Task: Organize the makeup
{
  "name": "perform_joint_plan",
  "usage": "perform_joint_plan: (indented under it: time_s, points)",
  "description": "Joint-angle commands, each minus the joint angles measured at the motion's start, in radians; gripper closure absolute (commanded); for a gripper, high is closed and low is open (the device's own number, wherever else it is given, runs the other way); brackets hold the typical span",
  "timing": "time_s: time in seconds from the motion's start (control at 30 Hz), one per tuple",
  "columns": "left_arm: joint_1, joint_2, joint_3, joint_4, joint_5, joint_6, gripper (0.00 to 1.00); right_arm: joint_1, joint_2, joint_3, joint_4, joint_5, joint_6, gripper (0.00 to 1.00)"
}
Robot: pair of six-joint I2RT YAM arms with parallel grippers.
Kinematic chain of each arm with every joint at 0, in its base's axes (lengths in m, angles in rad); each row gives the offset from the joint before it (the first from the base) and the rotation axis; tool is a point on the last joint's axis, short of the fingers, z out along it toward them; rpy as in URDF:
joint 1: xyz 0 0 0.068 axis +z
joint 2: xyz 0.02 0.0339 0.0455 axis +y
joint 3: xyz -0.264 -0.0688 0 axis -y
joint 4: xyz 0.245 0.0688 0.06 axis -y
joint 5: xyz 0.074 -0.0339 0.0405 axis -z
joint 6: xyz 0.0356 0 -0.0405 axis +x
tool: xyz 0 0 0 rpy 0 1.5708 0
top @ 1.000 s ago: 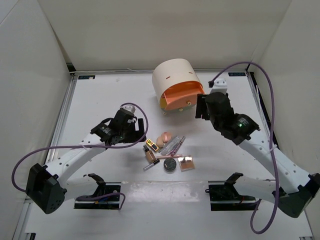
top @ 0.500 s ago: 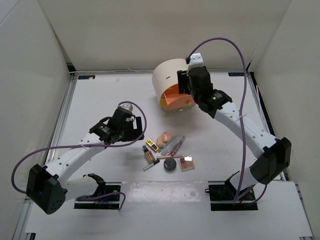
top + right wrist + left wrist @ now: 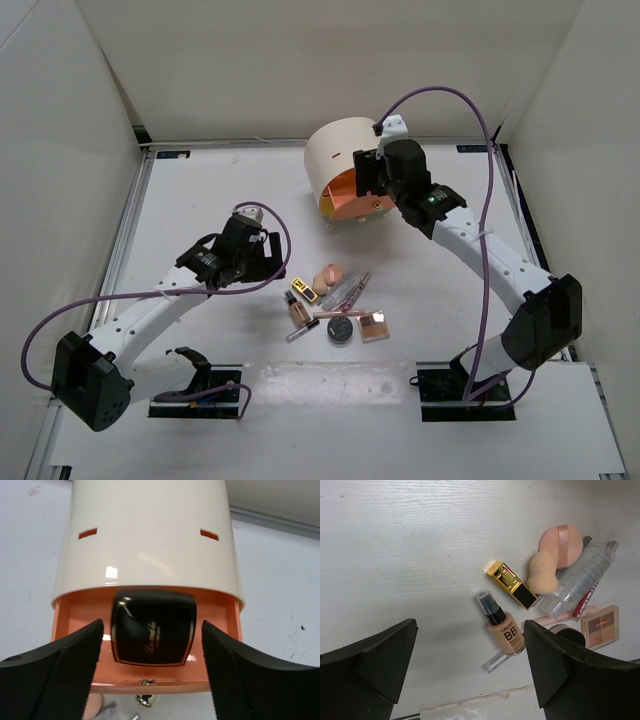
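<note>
The round black compact [image 3: 341, 330] is below my left gripper, to its right in the top view, so the gripper will next go past the foundation bottle and down onto the compact.
The makeup lies in a pile on the white table: peach sponges [image 3: 328, 273], a gold lipstick [image 3: 305, 291], a foundation bottle [image 3: 297, 310], a round black compact [image 3: 341, 330], a brown eyeshadow palette [image 3: 373, 325] and gloss tubes [image 3: 348, 290]. The left wrist view shows the bottle [image 3: 504, 629], lipstick [image 3: 512, 585], sponges [image 3: 542, 575], tubes [image 3: 580, 577] and palette [image 3: 600, 626]. My left gripper [image 3: 262, 262] is open and empty, just left of the pile. My right gripper [image 3: 151, 645] is open over the orange drawer [image 3: 75, 620]. A black square compact [image 3: 153, 628] lies in the drawer between its fingers.
The cream cylindrical box [image 3: 345, 160] stands at the back centre with its orange drawer [image 3: 352, 203] pulled out toward the pile. A strip of tape [image 3: 300, 375] crosses the table near the front. White walls enclose the table on three sides.
My right arm has swung left from beside the box to above the open drawer. My left arm has hardly moved. The pile is unchanged.
</note>
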Motion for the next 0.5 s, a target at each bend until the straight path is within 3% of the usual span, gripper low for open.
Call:
perform_joint_plan:
  time_s: [0.0,0.13,0.3,0.47]
  points:
    - [0.004,-0.018,0.033,-0.006,0.002,0.016,0.02,-0.006,-0.043,0.031,0.042,-0.023,-0.011,0.15]
    - [0.004,-0.005,0.047,-0.008,0.013,0.040,0.02,-0.006,-0.043,0.080,0.017,-0.017,-0.036,0.01]
    - [-0.001,0.022,0.086,-0.015,-0.020,0.081,0.02,-0.012,-0.079,0.140,-0.044,0.020,-0.042,0.01]
    - [-0.114,0.090,0.157,0.006,0.017,0.154,0.02,-0.043,-0.177,0.097,-0.130,0.070,0.029,0.01]
